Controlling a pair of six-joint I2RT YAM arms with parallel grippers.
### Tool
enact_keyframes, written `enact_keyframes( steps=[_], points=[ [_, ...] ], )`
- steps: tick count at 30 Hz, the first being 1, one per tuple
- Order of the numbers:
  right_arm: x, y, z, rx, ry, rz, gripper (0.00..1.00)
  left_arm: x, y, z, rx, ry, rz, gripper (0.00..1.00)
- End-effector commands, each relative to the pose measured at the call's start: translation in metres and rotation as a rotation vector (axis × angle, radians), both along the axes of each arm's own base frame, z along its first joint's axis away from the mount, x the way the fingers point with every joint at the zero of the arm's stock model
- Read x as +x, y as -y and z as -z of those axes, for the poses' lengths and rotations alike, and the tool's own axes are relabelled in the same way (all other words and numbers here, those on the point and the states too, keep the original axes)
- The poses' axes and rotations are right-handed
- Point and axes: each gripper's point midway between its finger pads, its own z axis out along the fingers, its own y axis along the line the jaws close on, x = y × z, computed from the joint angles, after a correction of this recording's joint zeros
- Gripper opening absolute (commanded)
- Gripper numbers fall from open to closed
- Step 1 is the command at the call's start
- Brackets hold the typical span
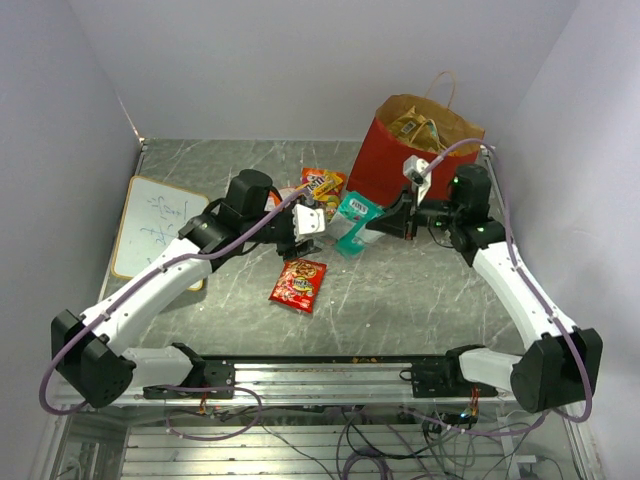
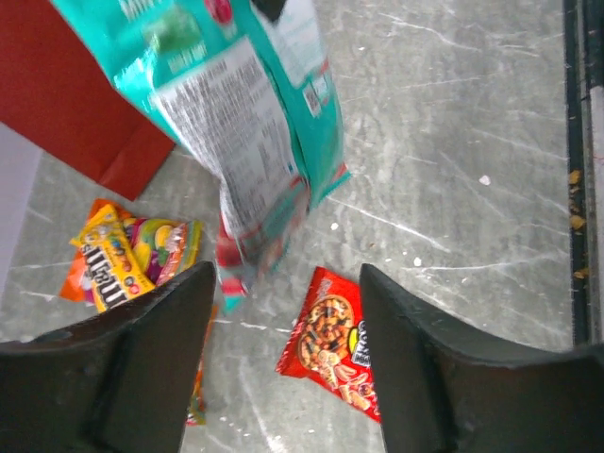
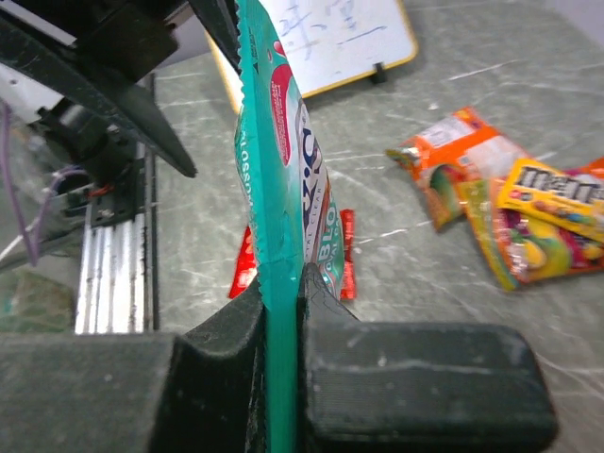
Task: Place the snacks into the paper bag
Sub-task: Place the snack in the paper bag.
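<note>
My right gripper lifts outward over the red paper bag's opening [image 1: 428, 124] next, then lowers and releases the teal pack [image 1: 355, 222], since only this gripper holds it.
The teal pack [image 1: 355, 222] hangs above the table between my two grippers. In the right wrist view my right gripper [image 3: 281, 293] is shut on its teal edge [image 3: 278, 189]. My left gripper [image 1: 305, 225] stands open just left of it; the pack [image 2: 255, 123] dangles beyond its spread fingers [image 2: 160, 359], free of them. A small red packet [image 1: 298, 284] lies flat below, seen also between the left fingers [image 2: 335, 344]. Orange and yellow packs [image 1: 322, 183] lie by the red paper bag [image 1: 420, 150], which stands open at the back right with snacks [image 1: 415, 125] inside.
A flat white board [image 1: 155, 225] lies at the left of the table, under the left arm. The yellow candy pack [image 2: 109, 264] and the orange pack [image 3: 453, 160] overlap each other. A black rail [image 1: 320, 370] runs along the near edge.
</note>
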Motion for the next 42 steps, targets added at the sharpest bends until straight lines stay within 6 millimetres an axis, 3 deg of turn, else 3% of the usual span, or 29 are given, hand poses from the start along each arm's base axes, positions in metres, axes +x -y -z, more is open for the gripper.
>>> enact_keyframes(
  steps=[1,7,16,21,24,28,31,38,42],
  points=[
    [0.01,0.021,-0.042,-0.015,0.147,0.113,0.0,0.011,-0.01,-0.023,-0.048,0.073,-0.089,0.8],
    [0.03,0.057,-0.085,-0.074,0.24,0.338,0.0,0.033,-0.036,-0.034,-0.065,0.118,-0.25,0.95],
    [0.074,0.122,-0.169,-0.16,0.348,0.749,0.0,0.09,-0.089,-0.055,-0.131,0.135,-0.632,0.96],
    [0.098,0.152,-0.22,-0.201,0.472,0.917,0.0,0.095,-0.098,-0.058,-0.157,0.127,-0.667,0.95],
    [0.116,0.173,-0.237,-0.235,0.519,1.011,0.0,0.094,-0.098,-0.059,-0.163,0.124,-0.661,0.95],
    [0.148,0.202,-0.236,-0.33,0.541,1.139,0.0,0.093,-0.099,-0.06,-0.164,0.125,-0.656,0.95],
    [0.17,0.212,-0.225,-0.4,0.53,1.153,0.0,0.092,-0.099,-0.06,-0.166,0.124,-0.655,0.95],
    [0.218,0.198,-0.171,-0.506,0.403,0.97,0.0,0.091,-0.097,-0.057,-0.166,0.117,-0.642,0.94],
    [0.228,0.184,-0.136,-0.491,0.298,0.812,0.0,0.09,-0.096,-0.055,-0.167,0.109,-0.631,0.93]
  ],
)
